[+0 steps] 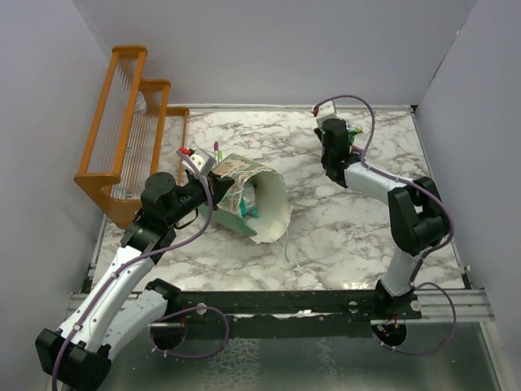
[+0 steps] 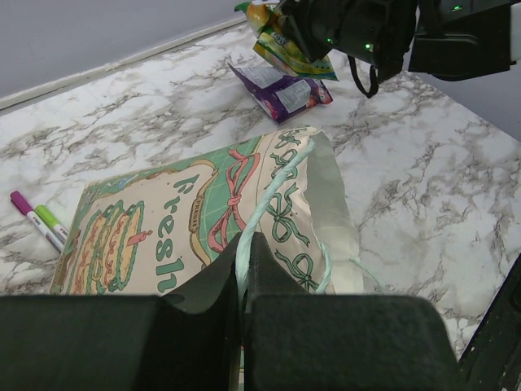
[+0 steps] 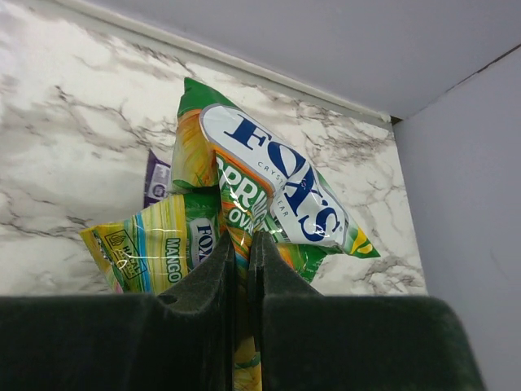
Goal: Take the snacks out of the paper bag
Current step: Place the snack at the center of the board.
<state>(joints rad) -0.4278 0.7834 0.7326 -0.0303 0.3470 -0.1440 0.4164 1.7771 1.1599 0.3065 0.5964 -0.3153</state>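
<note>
My right gripper needs to go down and let go of the yellow snack packet onto the purple packet (image 3: pixel 157 180), because that packet lies on the tabletop below my gripper.
The mint-green paper bag (image 1: pixel 264 204) lies on its side mid-table, with its cream mouth facing the near right. My left gripper (image 2: pixel 244 244) is shut on its thin string handle (image 2: pixel 277 183), just above the printed face (image 2: pixel 187 220). At the far right, my right gripper (image 3: pixel 242 244) is shut on a green and yellow snack packet (image 3: pixel 277 187), held well above the marble. A yellow-green part of it is folded over. A purple packet (image 2: pixel 277 85) lies on the table under it. Small coloured bits (image 1: pixel 247 208) show inside the bag's mouth.
An orange wooden rack (image 1: pixel 122 138) stands at the back left against the wall. Two thin markers (image 2: pixel 37 216) with purple and green caps lie on the marble beside the bag. Grey walls close in the table at the back and on both sides.
</note>
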